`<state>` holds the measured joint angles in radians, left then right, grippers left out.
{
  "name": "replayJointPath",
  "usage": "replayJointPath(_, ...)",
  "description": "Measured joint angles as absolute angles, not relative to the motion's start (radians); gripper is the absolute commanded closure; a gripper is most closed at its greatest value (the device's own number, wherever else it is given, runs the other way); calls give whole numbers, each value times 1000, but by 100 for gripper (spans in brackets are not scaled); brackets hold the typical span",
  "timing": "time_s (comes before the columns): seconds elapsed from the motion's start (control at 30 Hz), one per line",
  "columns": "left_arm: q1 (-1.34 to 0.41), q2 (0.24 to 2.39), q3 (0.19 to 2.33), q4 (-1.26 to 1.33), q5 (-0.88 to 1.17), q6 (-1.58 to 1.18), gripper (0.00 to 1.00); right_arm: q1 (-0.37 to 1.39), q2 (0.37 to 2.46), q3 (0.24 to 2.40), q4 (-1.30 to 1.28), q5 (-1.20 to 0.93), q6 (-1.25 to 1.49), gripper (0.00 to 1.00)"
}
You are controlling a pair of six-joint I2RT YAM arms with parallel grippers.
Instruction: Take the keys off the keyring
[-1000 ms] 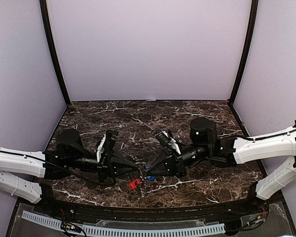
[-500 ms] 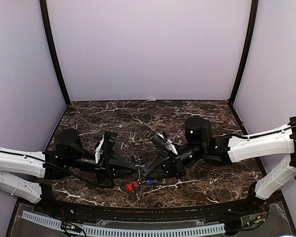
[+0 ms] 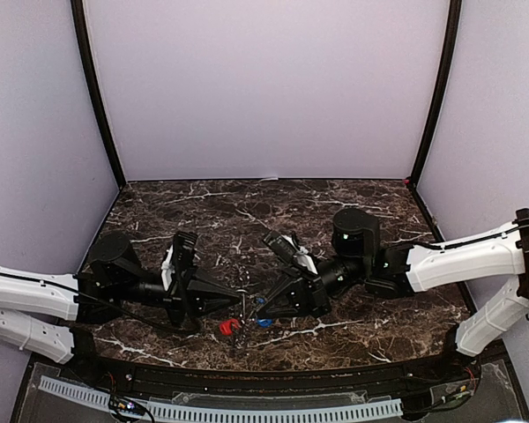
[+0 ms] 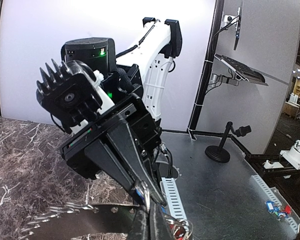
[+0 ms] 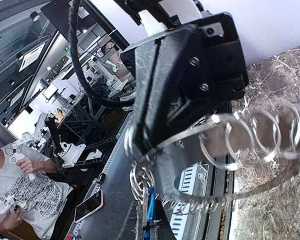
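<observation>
I will next move my right gripper to the right in the top view and down to let go over bare marble, because the blue key [image 5: 150,206] is between its fingers and needs to be set down apart from the keyring.
The keyring [image 3: 246,298] hangs between my two grippers just above the marble, near the front centre. In the left wrist view its grey toothed edge [image 4: 65,220] runs left from my fingertips. My left gripper [image 3: 240,300] is shut on the ring [image 4: 149,220]. The red key [image 3: 228,327] dangles below it and shows at the bottom of the left wrist view [image 4: 179,233]. My right gripper [image 3: 257,309] is shut on the blue key [image 5: 150,206], which hangs from small split rings [image 5: 140,177] on the toothed band [image 5: 215,197]. The blue key also shows from above [image 3: 264,322].
The dark marble table [image 3: 247,211] has purple walls behind and at both sides. A black front rail with a slotted white cable duct [image 3: 247,411] runs along the near edge. Several wire loops [image 5: 270,137] hang from the ring.
Both grippers and the keyring have shifted a little to the left. The red key has moved left with them.
</observation>
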<state>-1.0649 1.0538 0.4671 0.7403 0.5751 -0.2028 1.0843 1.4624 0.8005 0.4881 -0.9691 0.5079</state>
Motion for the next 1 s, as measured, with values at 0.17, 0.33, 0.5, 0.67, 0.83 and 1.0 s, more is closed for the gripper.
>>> replayJointPath(0.17,-1065,1031,448,763,561,-214,100,1089,1464,776,535,-957,548,100)
replayJointPath(0.33,-1062,1028,445,807,563,-224,100,1093,1465,771,543,-955,572,100)
replayJointPath(0.5,-1058,1028,445,852,563,-225,100,1105,1476,780,539,-964,581,100)
replayJointPath(0.67,-1056,1028,445,866,556,-225,100,1113,1486,793,515,-964,575,100)
replayJointPath(0.83,-1047,1026,445,863,499,-226,100,1113,1459,794,447,-875,551,100)
replayJointPath(1.0,-1036,1017,445,864,421,-235,100,1098,1345,743,426,-735,559,100)
